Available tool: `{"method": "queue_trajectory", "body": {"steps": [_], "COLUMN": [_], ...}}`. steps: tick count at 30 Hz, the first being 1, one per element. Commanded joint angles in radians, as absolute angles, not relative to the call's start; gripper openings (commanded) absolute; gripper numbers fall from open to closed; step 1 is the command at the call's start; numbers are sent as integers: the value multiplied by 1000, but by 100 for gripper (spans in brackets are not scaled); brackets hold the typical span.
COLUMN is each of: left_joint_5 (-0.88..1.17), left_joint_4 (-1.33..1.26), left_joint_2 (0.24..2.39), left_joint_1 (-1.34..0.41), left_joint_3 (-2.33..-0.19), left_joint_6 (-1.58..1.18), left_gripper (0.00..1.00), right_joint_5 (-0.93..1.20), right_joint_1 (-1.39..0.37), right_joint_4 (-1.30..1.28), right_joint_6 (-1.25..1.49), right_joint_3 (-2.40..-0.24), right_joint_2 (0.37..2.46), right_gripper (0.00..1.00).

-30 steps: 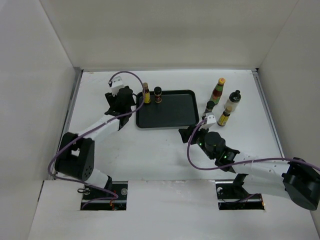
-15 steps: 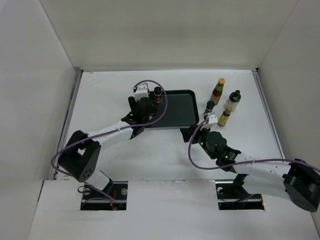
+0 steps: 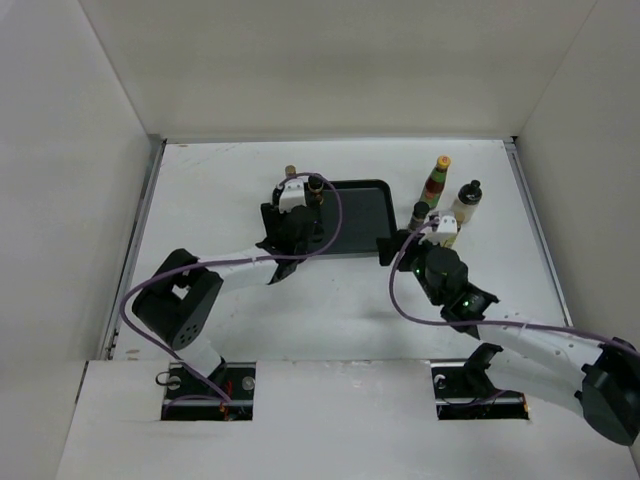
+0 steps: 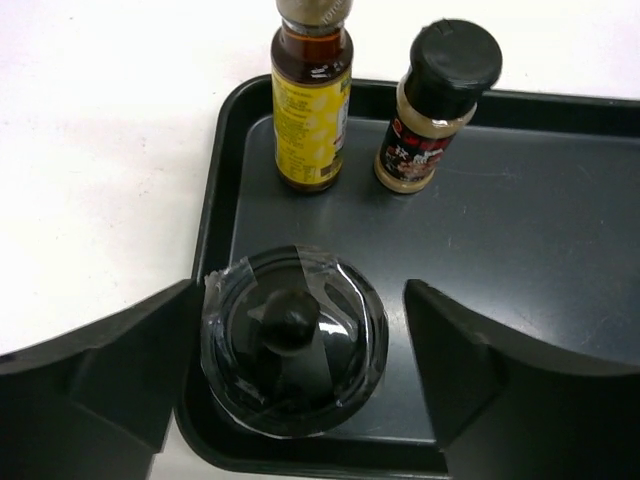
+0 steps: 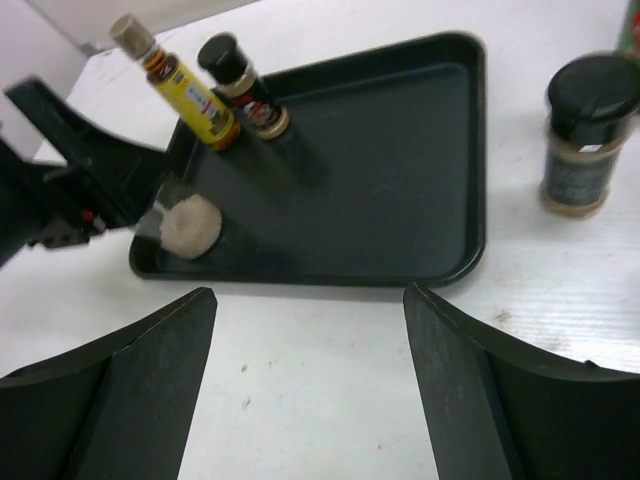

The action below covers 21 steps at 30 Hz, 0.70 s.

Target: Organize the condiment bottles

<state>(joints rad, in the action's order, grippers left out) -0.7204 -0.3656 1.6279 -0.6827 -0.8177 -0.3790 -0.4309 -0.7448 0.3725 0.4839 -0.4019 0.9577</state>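
The robot's right gripper needs to move outward, to the right in the top view and down over the short dark jar's cap (image 3: 421, 209) (image 5: 594, 97), because that jar is outside the tray.
My left gripper (image 4: 300, 292) is open around a cream-bodied, black-capped bottle (image 4: 292, 350) standing in the near left corner of the black tray (image 4: 560, 220); the bottle rests against the left finger, and the right finger is apart from it. From above, the wrist (image 3: 290, 222) hides this bottle. A slim yellow-labelled bottle (image 4: 312, 100) and a short dark jar (image 4: 437, 105) stand at the tray's far left. My right gripper (image 5: 308, 293) is open and empty over the table, in front of the tray's near edge (image 3: 395, 248).
Right of the tray stand a short dark jar (image 5: 585, 130), a red-green bottle with a yellow cap (image 3: 436, 178) and a cream bottle with a black cap (image 3: 466, 200). My right wrist mostly hides another bottle. White walls close the table in.
My left gripper has swung right from beside the tray to its near left corner, where the cream bottle now stands. My right gripper has moved right and farther, towards the loose bottles.
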Motion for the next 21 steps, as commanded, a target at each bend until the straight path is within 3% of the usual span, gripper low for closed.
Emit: {"method": "queue_trajectory", "body": {"steps": [1,5,13,21], "left_joint_5": [-747,-749,-820,-890], "left_joint_4": [-448,-494,-794,-838], "left_joint_2": [1570,1419,1073,816], "left_joint_1": [-691,-702,-806,-883], "left_joint_3": [-786,-723,-399,-169], "left_joint_6": [-379,-391,-506,-538], "left_gripper": [87,100,100,100], "right_joint_5": [-503,-528,-520,-480], "right_joint_1": [-694,-601,-437,-370], "right_joint_4": [270,181,-18,-46], "right_joint_6": [451,419,379,380], "right_joint_3": [-529,-627,-831,-959], "right_joint_2": [956,995,1192,1376], "right_gripper": [82,82,83,81]}}
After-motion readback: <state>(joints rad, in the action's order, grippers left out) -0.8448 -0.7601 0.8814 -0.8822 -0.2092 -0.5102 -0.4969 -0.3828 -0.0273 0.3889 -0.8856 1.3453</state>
